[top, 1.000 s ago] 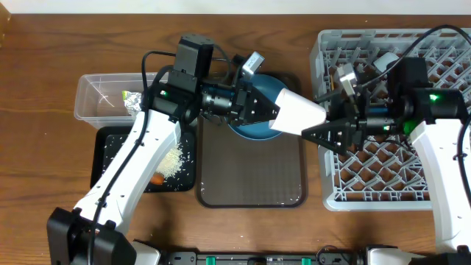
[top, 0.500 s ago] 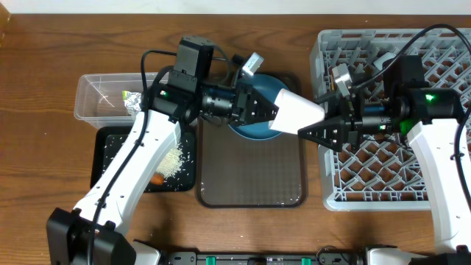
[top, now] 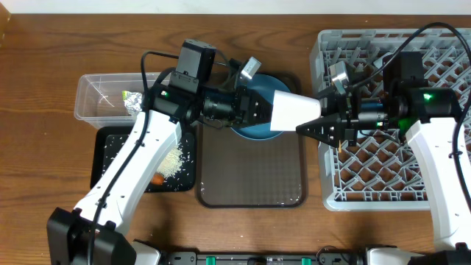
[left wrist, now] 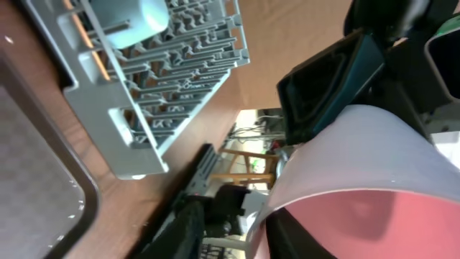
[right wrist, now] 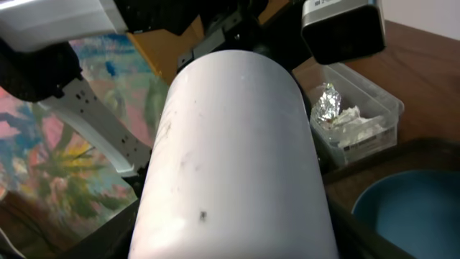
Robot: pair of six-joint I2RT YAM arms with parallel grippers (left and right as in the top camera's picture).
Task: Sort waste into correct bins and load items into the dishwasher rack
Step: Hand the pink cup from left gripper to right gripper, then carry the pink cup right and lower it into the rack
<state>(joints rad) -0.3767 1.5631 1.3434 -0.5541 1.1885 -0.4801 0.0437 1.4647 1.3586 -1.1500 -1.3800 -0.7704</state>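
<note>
I should swing and tip my right gripper down to release the cup in the dishwasher rack (top: 383,169), since that lies below it, to the right in the overhead view.
The pale-pink cup (top: 294,112) hangs on its side above the brown serving tray, between my two grippers. My right gripper (top: 309,122) is shut on its base end; in the right wrist view the cup (right wrist: 237,158) fills the space between the dark fingers (right wrist: 108,241). My left gripper (top: 261,112) stands open at the cup's mouth. In the left wrist view one finger (left wrist: 302,237) sits inside the pink cup (left wrist: 366,151) and the other (left wrist: 194,230) stands clear of the wall. The grey dishwasher rack (top: 383,169) lies under the right arm.
A dark-blue plate (top: 254,132) rests at the far end of the brown serving tray (top: 250,173). The clear tub (top: 103,99) holds foil (top: 132,101) and tissue (right wrist: 352,119). The black tray (top: 114,158) holds rice (top: 173,162) and a carrot (top: 157,178). A light-blue cup (left wrist: 129,14) sits in the rack (left wrist: 165,93).
My right gripper moved left and closed on the cup's base end. My left gripper's jaws came apart from the cup's rim and drew back slightly.
</note>
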